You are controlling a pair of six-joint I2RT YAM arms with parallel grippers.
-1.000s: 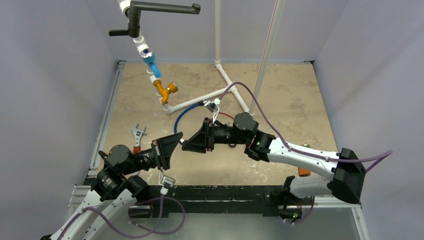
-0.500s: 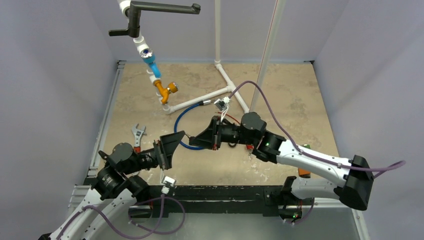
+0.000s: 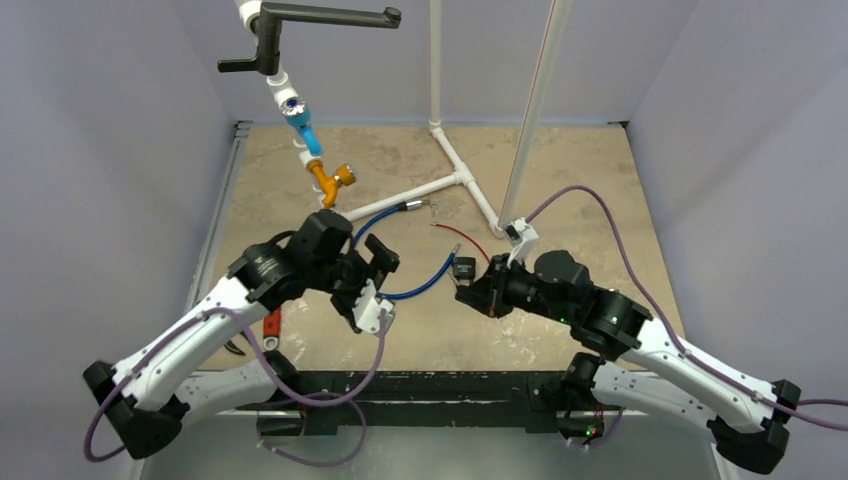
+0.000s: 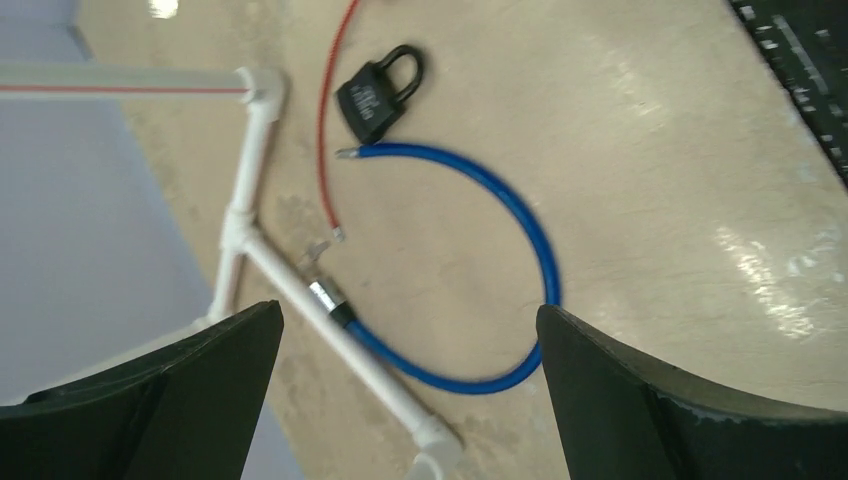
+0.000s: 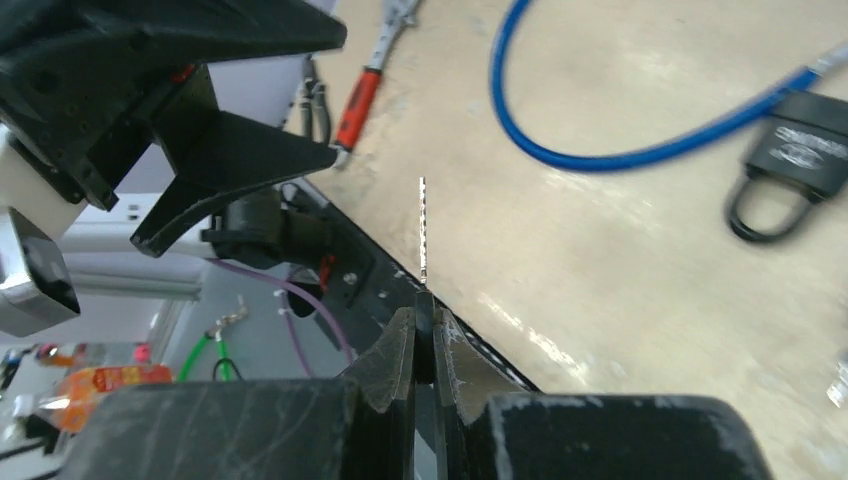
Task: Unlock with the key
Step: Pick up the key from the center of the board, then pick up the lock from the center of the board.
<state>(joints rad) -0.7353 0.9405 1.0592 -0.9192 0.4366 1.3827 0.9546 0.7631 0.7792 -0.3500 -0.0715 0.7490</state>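
Note:
My left gripper should next move down and to the right in the top view, around the padlock's body, while my right gripper stays closed on the key.
The black padlock lies on the tan tabletop, shackle closed, beside the end of a blue cable. My right gripper hovers just right of it, shut on the key. In the right wrist view the key sticks straight out from the shut right gripper, its thin blade edge-on and its dark head pinched between the fingers. The padlock lies to the upper right there. My left gripper hangs raised left of the cable. In the left wrist view the left gripper is wide open and empty, with the padlock far beyond it.
A white pipe frame crosses the back of the table, with an orange and blue valve at its left end. A red wire lies behind the padlock. A red-handled wrench lies near the left front edge.
The grippers were tip to tip; the right shut on the key and the left opened. The left arm then swung up and away, and the right pulled back rightward with the key.

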